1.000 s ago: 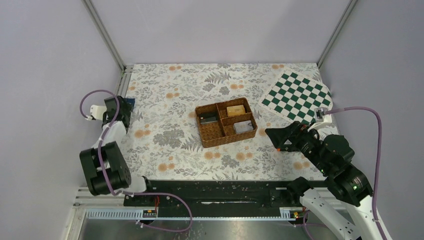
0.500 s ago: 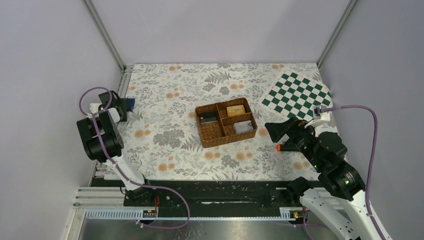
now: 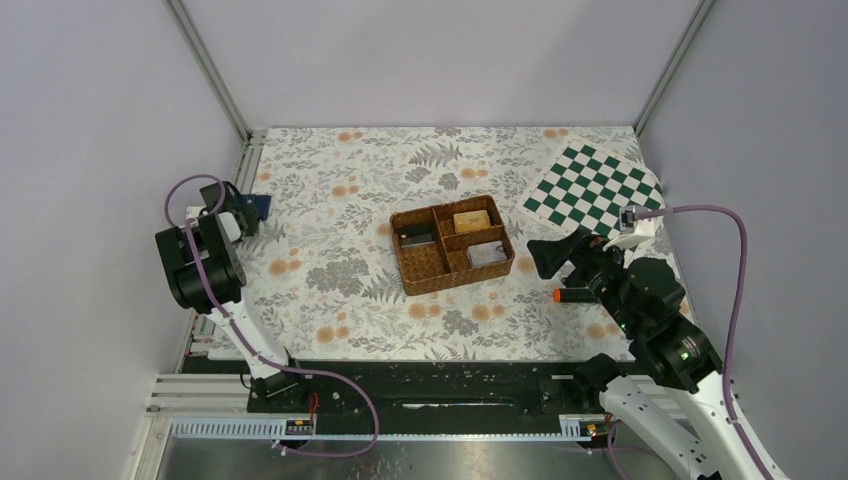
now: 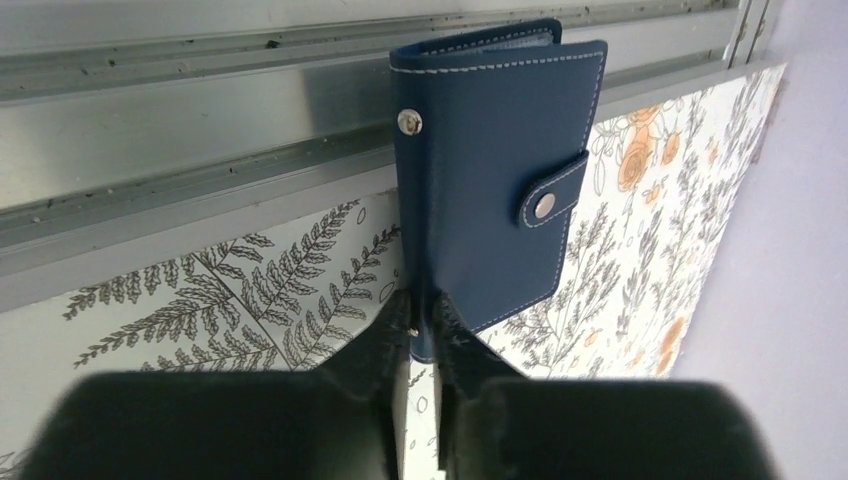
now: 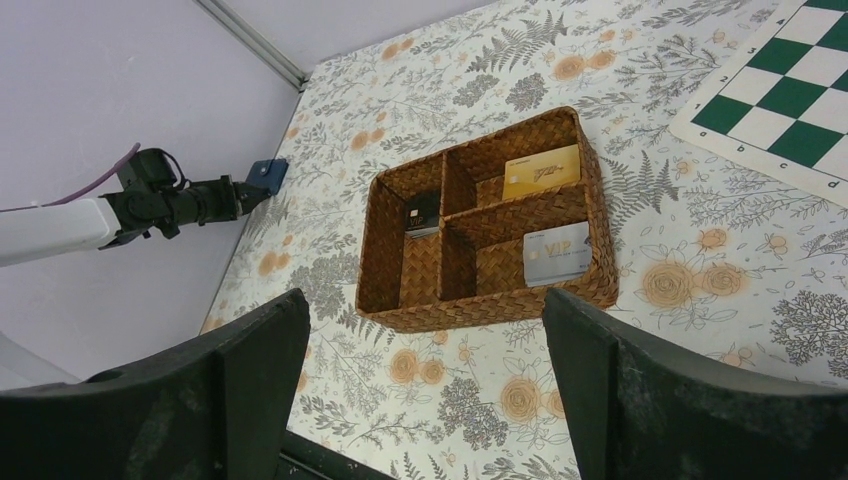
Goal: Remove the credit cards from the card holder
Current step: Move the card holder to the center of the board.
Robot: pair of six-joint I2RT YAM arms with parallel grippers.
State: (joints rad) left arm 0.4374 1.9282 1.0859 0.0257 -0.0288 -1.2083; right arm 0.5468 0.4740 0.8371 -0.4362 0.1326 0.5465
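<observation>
The card holder will move back and toward the tray in my left gripper, then be released on the clear cloth (image 3: 334, 281) beside it, away from the crowding metal bar.
The card holder (image 4: 500, 180) is navy, folded, with a snap tab, and sits against the metal rail at the table's far left edge (image 3: 258, 206). My left gripper (image 4: 422, 320) is shut on its near edge, one finger on each side. Whether credit cards are inside it is hidden. A gold card (image 5: 541, 170), a silver card (image 5: 556, 253) and a dark card (image 5: 421, 214) lie in separate compartments of the wicker tray (image 5: 480, 312). My right gripper (image 3: 552, 275) hangs open and empty to the right of the tray, facing it.
The wicker tray (image 3: 460, 278) stands mid-table on the floral cloth. A green-and-white chessboard mat (image 3: 593, 192) lies at the back right. An aluminium rail (image 4: 200, 160) and the wall run directly left of the card holder.
My left gripper's jaws have closed on the card holder while the left arm's elbow swung back toward the left wall. The right arm has shifted slightly away from the near edge.
</observation>
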